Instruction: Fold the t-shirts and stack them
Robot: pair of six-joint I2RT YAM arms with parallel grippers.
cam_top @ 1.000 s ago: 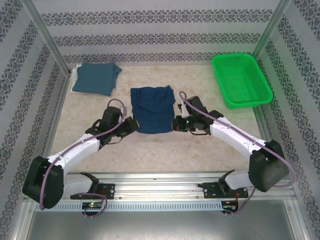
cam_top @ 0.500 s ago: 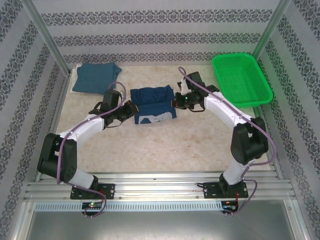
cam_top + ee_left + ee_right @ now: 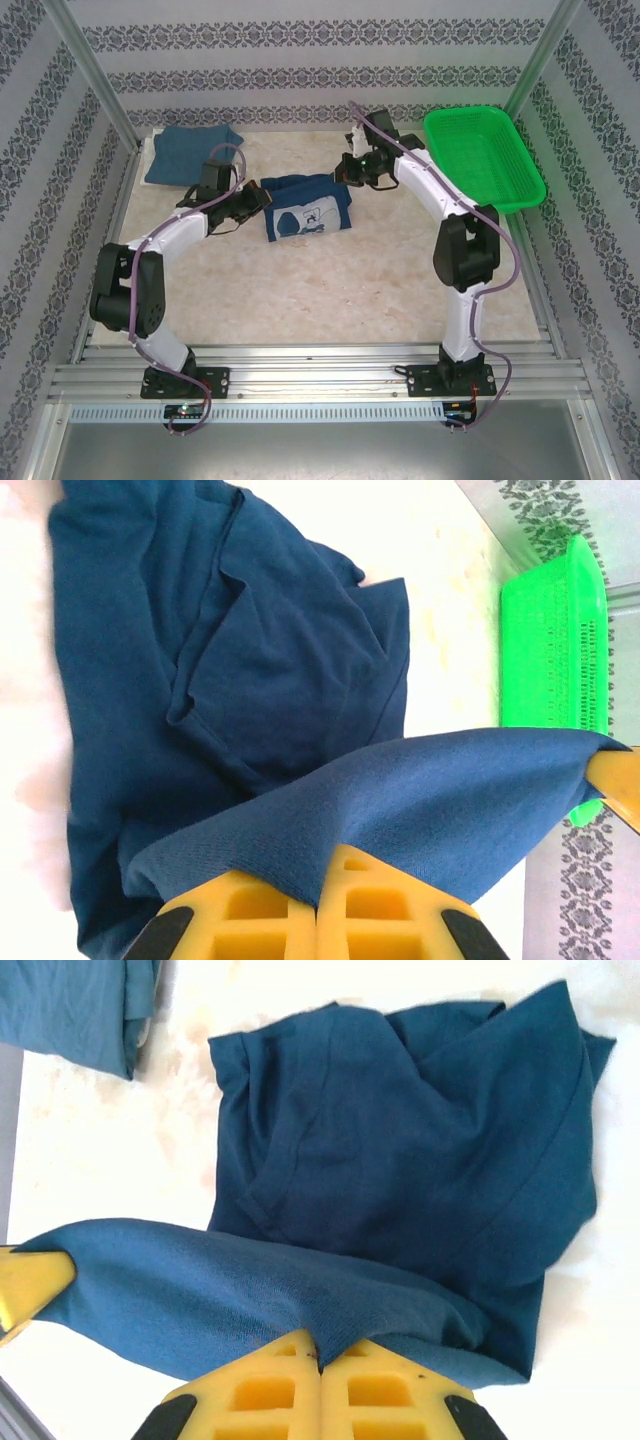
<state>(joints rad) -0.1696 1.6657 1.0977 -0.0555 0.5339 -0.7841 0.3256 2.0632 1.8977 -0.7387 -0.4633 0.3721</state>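
Observation:
My left gripper carries the hem corner outward next, lowers it there and releases it, as the navy shirt's uncovered far end (image 3: 283,183) (image 3: 230,550) lies below and outward of the gripper.
The dark navy t-shirt (image 3: 305,205) lies mid-table, its near half lifted and turned over so the white cartoon print (image 3: 303,220) faces up. My left gripper (image 3: 262,196) is shut on the shirt's left hem corner, and my right gripper (image 3: 346,170) is shut on the right corner. In the left wrist view the yellow jaws (image 3: 320,880) pinch a stretched navy edge above the rest of the shirt (image 3: 250,660). The right wrist view has the same pinch (image 3: 320,1355) over the navy cloth (image 3: 420,1160). The folded teal-blue t-shirt (image 3: 190,155) rests at the far left corner.
A green mesh basket (image 3: 485,160) stands at the far right, close to my right arm. Patterned walls and metal posts close in the table on three sides. Bare tabletop (image 3: 320,290) stretches in front of the navy shirt.
Both grippers have carried the navy shirt's near hem away from the bases toward the far side, folding it over. The white print now faces up and both arms are stretched out.

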